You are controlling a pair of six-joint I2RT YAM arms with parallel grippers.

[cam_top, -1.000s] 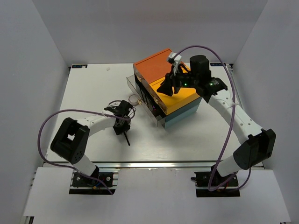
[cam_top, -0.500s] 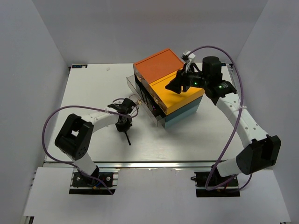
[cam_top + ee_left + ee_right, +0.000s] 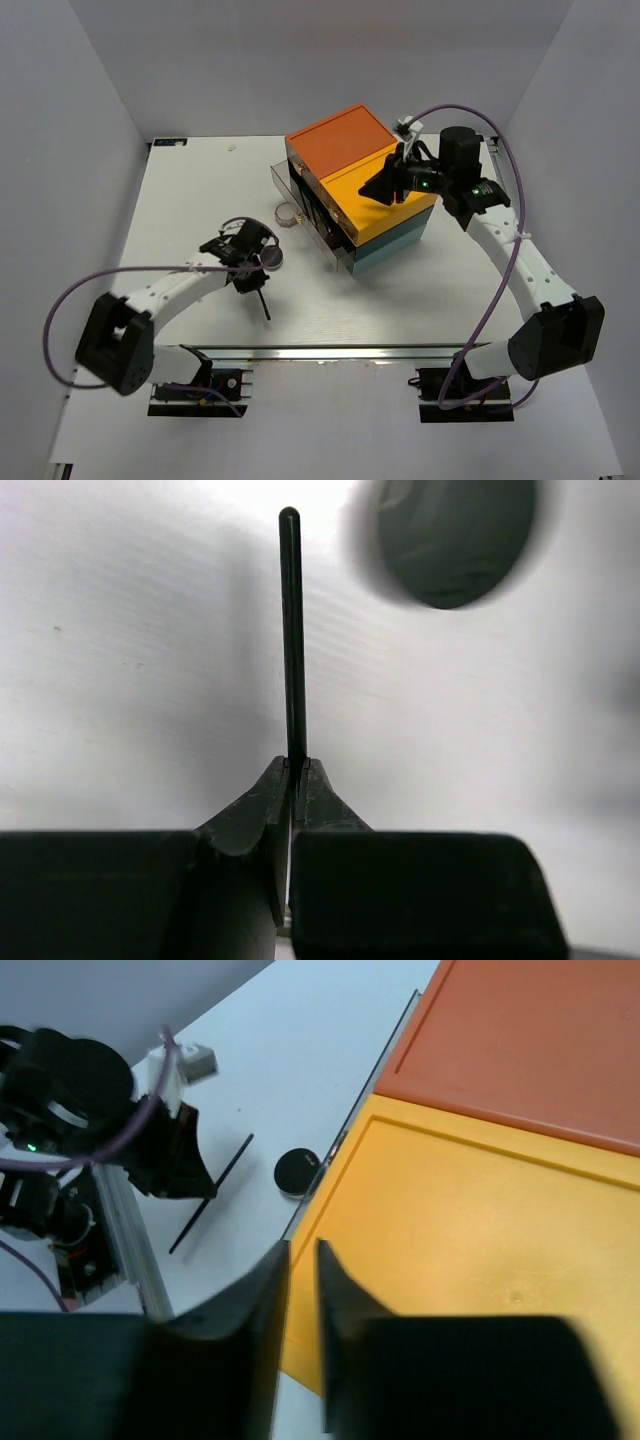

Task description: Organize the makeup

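My left gripper will next lift the thin black stick and carry it outward over that drawer's opening [image 3: 314, 210], because the box's clear drawer is open.
My left gripper [image 3: 252, 282] is shut on a thin black stick [image 3: 262, 304] and holds it just over the table; in the left wrist view the stick [image 3: 291, 630] runs straight out from the closed gripper [image 3: 296, 764]. A round black compact [image 3: 271, 258] lies beside it, and also shows in the left wrist view [image 3: 455, 540]. A round pinkish jar [image 3: 288, 213] sits by the drawer box. My right gripper [image 3: 373, 190] hovers over the yellow top [image 3: 480, 1220], its jaws [image 3: 302, 1248] nearly together with nothing between them. The sponges, tube and brush are out of view.
The large orange, yellow and teal drawer box [image 3: 340, 140] stands at the back centre, with a clear drawer front [image 3: 318, 222] sticking out toward the left arm. White walls enclose the table on three sides.
My left gripper has lifted the stick, uncovering the black compact. My right gripper has drawn back to the right over the box top.
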